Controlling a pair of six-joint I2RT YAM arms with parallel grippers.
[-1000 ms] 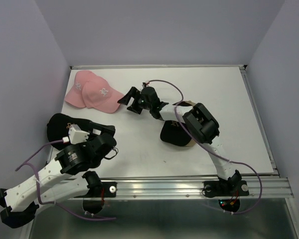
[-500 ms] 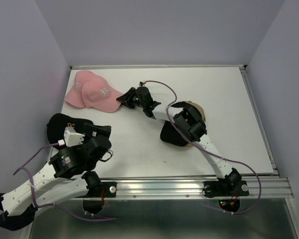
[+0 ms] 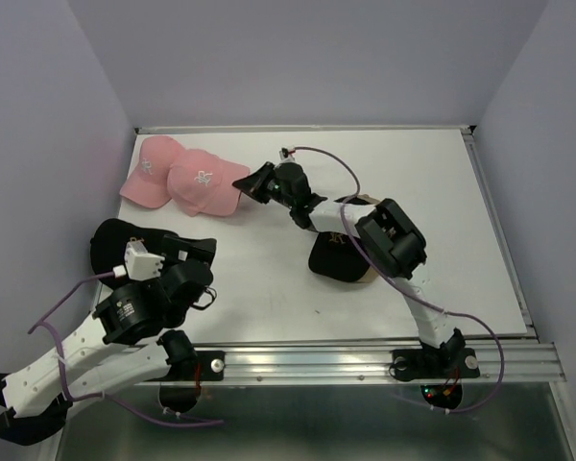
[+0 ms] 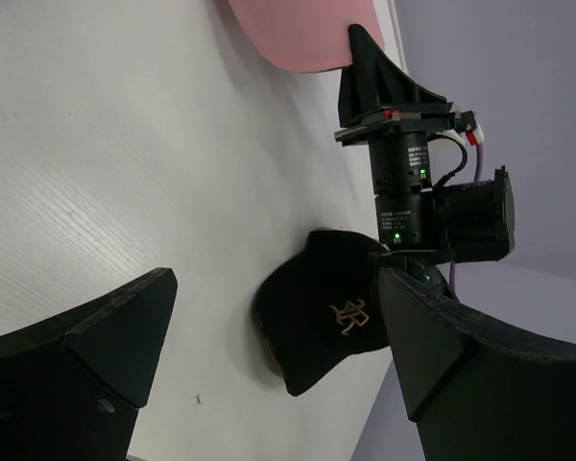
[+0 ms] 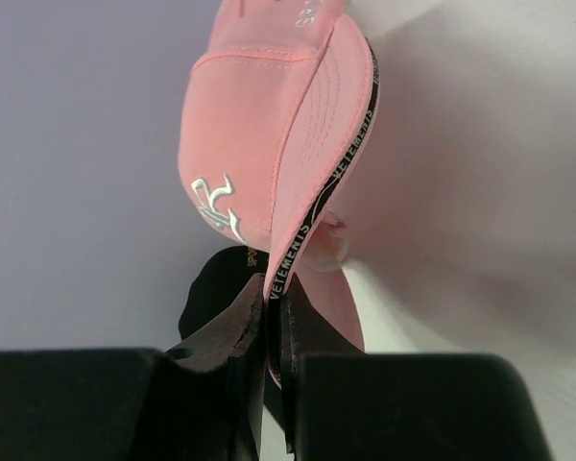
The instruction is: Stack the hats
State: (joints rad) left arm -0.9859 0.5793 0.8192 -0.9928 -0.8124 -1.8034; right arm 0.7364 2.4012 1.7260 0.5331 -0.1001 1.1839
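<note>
My right gripper lifts next, swings back toward the right in the top view and lowers the nearer pink hat onto the black-and-tan pile (image 3: 347, 247), the stack already started.
Two pink hats are at the back left of the table, one (image 3: 149, 168) lying on it and the other (image 3: 204, 181) held just above it. My right gripper (image 3: 250, 182) is shut on the brim of the nearer pink hat (image 5: 269, 144), and the brim edge is pinched between its fingers (image 5: 312, 355). A black hat (image 3: 338, 255) with a gold "R" lies mid-table on a tan hat whose edge (image 3: 366, 278) peeks out below it. Another black hat (image 3: 115, 240) lies at the left, partly under my left arm. My left gripper (image 4: 278, 375) is open and holds nothing. It faces the mid-table black hat (image 4: 331, 322).
The right arm's forearm (image 3: 389, 235) arches over the black-and-tan pile. A white table (image 3: 442, 192) ends in a metal rail (image 3: 365, 360) at the near edge. Lilac walls close in the left, back and right.
My right gripper has closed on the nearer pink hat's brim, and the other pink hat has shifted slightly left. The left arm rose a little.
</note>
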